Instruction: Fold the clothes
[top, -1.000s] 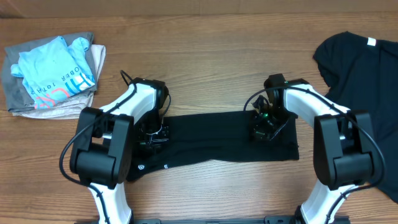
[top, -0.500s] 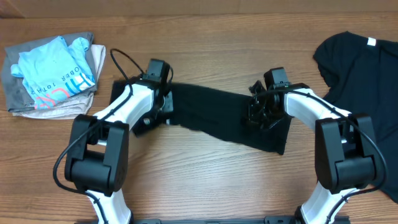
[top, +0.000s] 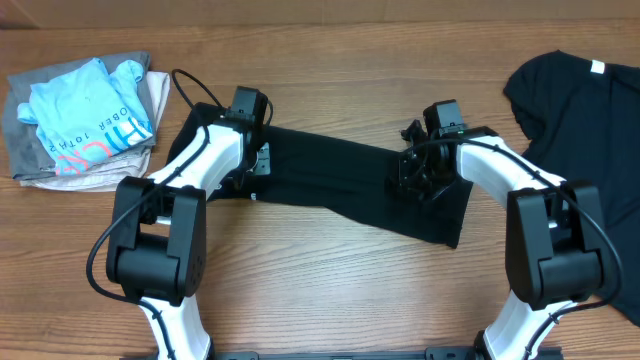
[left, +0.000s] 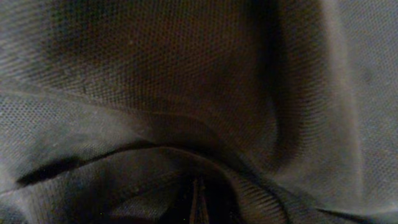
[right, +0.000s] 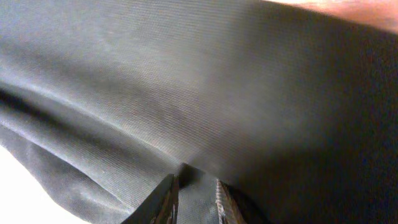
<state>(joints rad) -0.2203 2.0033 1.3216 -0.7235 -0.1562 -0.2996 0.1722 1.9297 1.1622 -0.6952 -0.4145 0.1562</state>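
The bunch of black fabric (left: 186, 74) lies under the left gripper's shut fingers. The left gripper next rises up over the band's end near the pile and opens with nothing in it.
A black T-shirt (top: 340, 185), folded into a long band, lies slanted across the middle of the table between my two grippers. My left gripper (top: 252, 165) sits on its left end, shut on a bunch of the black fabric (left: 186, 74), which fills the left wrist view; the fingers meet at the bottom edge (left: 198, 202). My right gripper (top: 412, 182) is over the band's right end. Its jaws stand slightly apart (right: 196, 196), with a fold of the cloth (right: 217, 93) lying in the gap. A second black T-shirt (top: 580, 110) lies spread at the far right.
A pile of folded light blue, grey and beige garments (top: 85, 120) sits at the back left of the wooden table (top: 330, 290). The second shirt runs off the right edge of the overhead view.
Both grippers carried the shirt's near edge toward the far side, so the band now slants, left end farthest. The right jaws have parted; the left stays shut, with cloth between its fingers.
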